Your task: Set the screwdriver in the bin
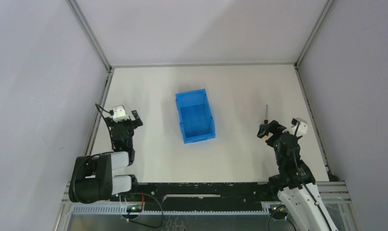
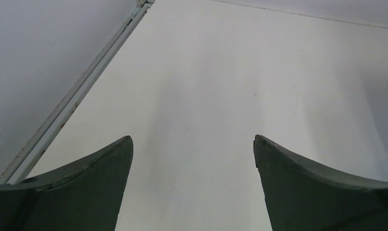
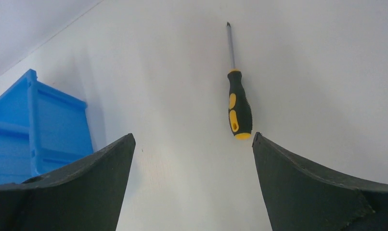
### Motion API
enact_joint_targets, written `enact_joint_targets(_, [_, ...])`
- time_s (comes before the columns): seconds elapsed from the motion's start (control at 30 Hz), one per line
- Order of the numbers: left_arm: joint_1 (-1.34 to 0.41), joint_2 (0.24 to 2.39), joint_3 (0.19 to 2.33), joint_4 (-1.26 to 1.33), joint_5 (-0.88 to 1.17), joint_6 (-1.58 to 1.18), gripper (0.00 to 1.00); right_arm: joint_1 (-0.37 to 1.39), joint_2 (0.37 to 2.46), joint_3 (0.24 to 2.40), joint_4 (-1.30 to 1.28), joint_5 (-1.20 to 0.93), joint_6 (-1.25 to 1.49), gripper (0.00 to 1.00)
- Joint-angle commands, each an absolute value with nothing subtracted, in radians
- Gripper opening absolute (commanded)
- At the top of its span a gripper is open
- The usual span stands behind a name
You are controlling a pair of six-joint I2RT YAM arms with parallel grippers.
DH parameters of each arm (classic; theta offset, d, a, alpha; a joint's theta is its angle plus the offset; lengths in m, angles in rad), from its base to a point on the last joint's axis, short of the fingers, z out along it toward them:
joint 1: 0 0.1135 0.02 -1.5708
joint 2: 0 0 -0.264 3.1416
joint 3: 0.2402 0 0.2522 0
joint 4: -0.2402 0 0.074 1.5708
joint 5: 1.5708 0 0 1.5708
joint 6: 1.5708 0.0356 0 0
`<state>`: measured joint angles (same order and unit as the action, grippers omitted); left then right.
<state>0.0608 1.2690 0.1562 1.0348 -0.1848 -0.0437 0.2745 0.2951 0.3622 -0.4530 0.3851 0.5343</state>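
Observation:
My right gripper moves outward next, tilts down and lowers its open fingers astride the handle's middle (image 3: 239,104). Bare table lies on both sides of the screwdriver's handle.
The screwdriver (image 1: 266,113) lies on the white table to the right of the bin, with its thin shaft pointing to the far side. In the right wrist view it (image 3: 239,108) shows a black-and-yellow handle just ahead of my right finger's tip, apart from it. The blue bin (image 1: 191,93) stands open at the table's middle, with nothing in it; its wall shows in the right wrist view (image 3: 43,130) at the left. My right gripper (image 1: 271,128) (image 3: 193,139) is open and empty, just short of the handle's end. My left gripper (image 1: 124,120) (image 2: 193,139) is open and empty over bare table left of the bin.
A metal rail (image 2: 76,94) and grey walls bound the table at the left, far and right sides. The black bar of the arm bases (image 1: 206,190) runs along the near edge.

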Motion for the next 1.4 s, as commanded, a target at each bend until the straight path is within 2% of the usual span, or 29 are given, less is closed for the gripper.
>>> enact_joint_targets(0.0, [0.055, 1.260, 0.193, 1.063, -0.193, -0.028, 1.00, 0.268, 0.338, 0.488, -0.387, 0.418, 0.434, 1.00])
enact_joint_targets(0.1, [0.055, 1.260, 0.192, 1.063, -0.194, -0.028, 1.00, 0.254, 0.435, 0.621, -0.355, 0.337, 0.321, 1.00])
enact_joint_targets(0.17, [0.055, 1.261, 0.192, 1.063, -0.192, -0.028, 1.00, 0.237, 0.575, 0.774, -0.422, 0.324, 0.286, 0.99])
enact_joint_targets(0.4, [0.055, 1.260, 0.191, 1.063, -0.193, -0.027, 1.00, 0.068, 1.198, 1.334, -0.901, 0.206, 0.235, 1.00])
enact_joint_targets(0.47, [0.055, 1.261, 0.194, 1.062, -0.193, -0.028, 1.00, 0.019, 1.311, 1.396, -0.964, 0.131, 0.209, 1.00])
enact_joint_targets(0.63, [0.055, 1.260, 0.193, 1.063, -0.194, -0.027, 1.00, -0.058, 1.562, 1.385, -0.998, 0.043, 0.170, 0.90])
enact_joint_targets(0.8, [0.055, 1.261, 0.192, 1.063, -0.192, -0.028, 1.00, -0.071, 1.744, 1.287, -0.890, 0.023, 0.161, 0.77])
enact_joint_targets(0.97, [0.055, 1.260, 0.192, 1.063, -0.194, -0.028, 1.00, -0.078, 1.875, 1.264, -0.827, 0.028, 0.152, 0.58])
enact_joint_targets(1.2, [0.055, 1.261, 0.192, 1.063, -0.194, -0.028, 1.00, -0.072, 1.898, 1.285, -0.842, 0.059, 0.116, 0.03])
enact_joint_targets(1.23, [0.055, 1.260, 0.192, 1.063, -0.194, -0.028, 1.00, -0.071, 1.886, 1.301, -0.862, 0.063, 0.113, 0.00])
enact_joint_targets(1.37, [0.055, 1.261, 0.193, 1.063, -0.192, -0.028, 1.00, -0.066, 1.814, 1.427, -1.002, 0.085, 0.106, 0.00])
